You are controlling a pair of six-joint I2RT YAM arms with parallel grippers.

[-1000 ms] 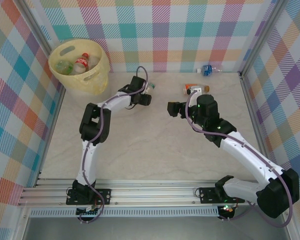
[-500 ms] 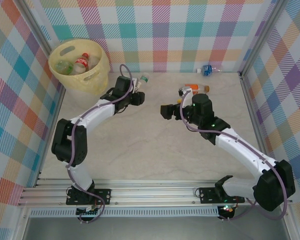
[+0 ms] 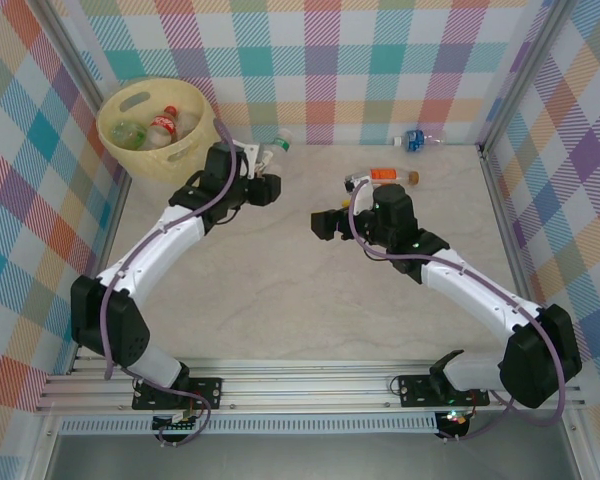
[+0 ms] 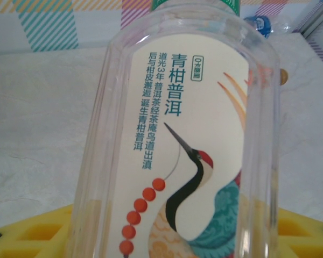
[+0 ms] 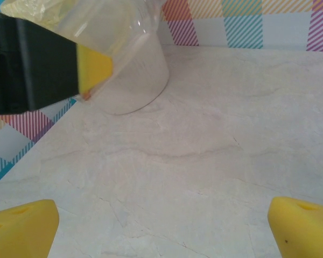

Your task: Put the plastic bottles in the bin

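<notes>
The robot should next raise its left gripper and carry the green-capped bottle over the opening of the pale yellow bin (image 3: 156, 122) to let go of it, because other bottles are already inside.
My left gripper (image 3: 258, 168) is shut on a clear plastic bottle (image 3: 276, 150) with a green cap, held above the table just right of the bin (image 3: 206, 128). In the left wrist view this bottle (image 4: 183, 134), with its crane label, stands between the yellow pads (image 4: 27, 236). The pale yellow bin holds a red-labelled bottle (image 3: 163, 123) and a green one (image 3: 130, 133). My right gripper (image 3: 322, 223) hangs open over the middle of the table, its yellow fingertips (image 5: 21, 228) wide apart with bare table between them. The held bottle (image 5: 132, 75) shows ahead of it.
An orange-labelled bottle (image 3: 382, 176) lies on the table just behind the right arm. A blue-labelled bottle (image 3: 416, 140) rests against the back wall, also visible as a blue bottle (image 4: 261, 24). Checked walls close off the back and both sides.
The left arm has swung left toward the bin, carrying the green-capped bottle. The right gripper has drifted left and slightly to the front, still open.
</notes>
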